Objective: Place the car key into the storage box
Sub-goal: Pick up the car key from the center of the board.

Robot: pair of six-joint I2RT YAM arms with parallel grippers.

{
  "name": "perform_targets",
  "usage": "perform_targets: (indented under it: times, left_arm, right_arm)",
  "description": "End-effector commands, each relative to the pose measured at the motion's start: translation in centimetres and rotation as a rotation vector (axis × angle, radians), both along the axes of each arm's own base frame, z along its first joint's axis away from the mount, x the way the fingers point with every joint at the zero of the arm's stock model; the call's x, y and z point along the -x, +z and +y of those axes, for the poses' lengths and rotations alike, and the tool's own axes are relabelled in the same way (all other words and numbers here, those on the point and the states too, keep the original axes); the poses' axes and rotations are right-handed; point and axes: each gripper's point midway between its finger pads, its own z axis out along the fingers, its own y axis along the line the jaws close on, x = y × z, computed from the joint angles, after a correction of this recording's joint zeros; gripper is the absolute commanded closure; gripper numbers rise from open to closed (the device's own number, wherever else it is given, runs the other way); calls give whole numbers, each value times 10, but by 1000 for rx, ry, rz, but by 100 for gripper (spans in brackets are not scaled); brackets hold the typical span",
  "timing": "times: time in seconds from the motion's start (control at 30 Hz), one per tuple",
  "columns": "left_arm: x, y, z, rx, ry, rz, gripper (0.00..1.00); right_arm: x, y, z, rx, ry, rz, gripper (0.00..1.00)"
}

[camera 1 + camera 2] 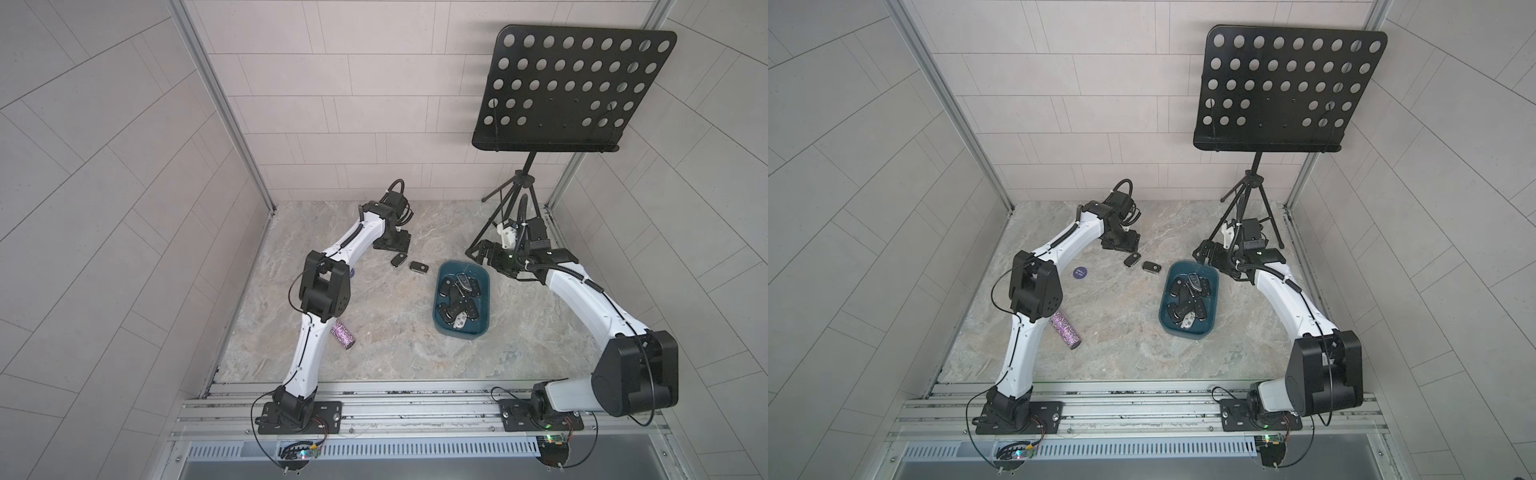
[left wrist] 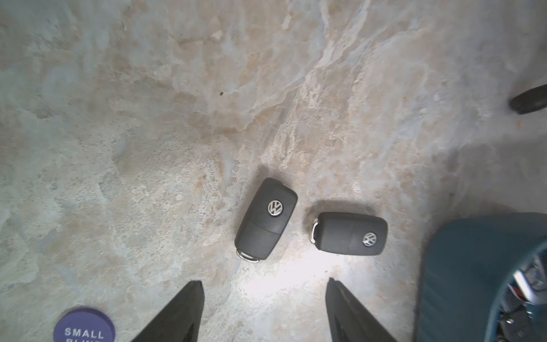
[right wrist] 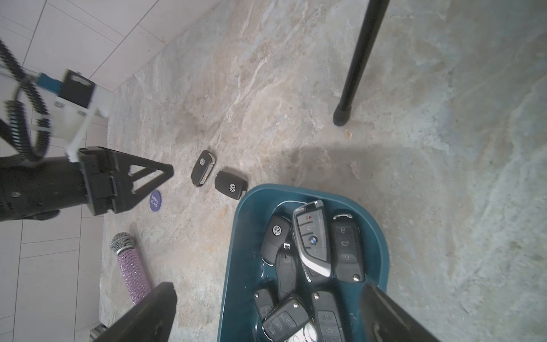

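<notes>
Both long sides of the key farther from the box are clear, so next my open left gripper will go down onto its badge half (image 1: 401, 257) and close across it.
Two black car keys with VW badges lie side by side on the stone tabletop, one (image 2: 265, 219) (image 1: 398, 259) nearer my left gripper and one (image 2: 349, 233) (image 1: 418, 267) nearer the storage box. The storage box (image 1: 437, 307) (image 3: 245, 237) is a dark teal tray holding several key fobs. My left gripper (image 2: 265, 284) (image 3: 169, 171) hovers just short of the two keys, open, with nothing between its fingers. My right gripper (image 3: 269, 287) (image 1: 482, 252) hangs over the far end of the box, open wide and empty.
A black music stand (image 1: 573, 87) on a tripod stands at the back right; one tripod foot (image 3: 342, 117) rests near the box. A pink glitter microphone (image 1: 343, 334) lies by the left arm. A purple round chip (image 1: 1080, 272) sits left of the keys.
</notes>
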Motion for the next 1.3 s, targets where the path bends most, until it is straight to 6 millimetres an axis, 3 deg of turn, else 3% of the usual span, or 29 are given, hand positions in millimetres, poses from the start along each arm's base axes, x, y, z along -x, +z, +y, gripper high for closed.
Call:
perform_targets:
  times: [0.0,0.4,0.67,0.77,1.0,1.27]
  left_arm:
    - [-6,-14,-1,-15,-32,9,27]
    - [-10,-51,4,-69,-29,45,25]
    - [-8,-70,-3,-48,-38,82,28]
    - [-9,-73,-2,-53,-34,84,33]
    - [-8,-77,-3,-49,-32,94,58]
    - [-5,-77,-1,-62,-29,95,68]
  right_arm:
    - [-3,1,2,13,29,6,0]
    - [-7,-5,3,23,41,34,0]
    - [-4,-6,-1,39,27,39,0]
    - [-3,-7,-1,37,25,47,0]
    - [0,-8,-1,36,22,54,0]
    - [2,-9,1,28,31,54,0]
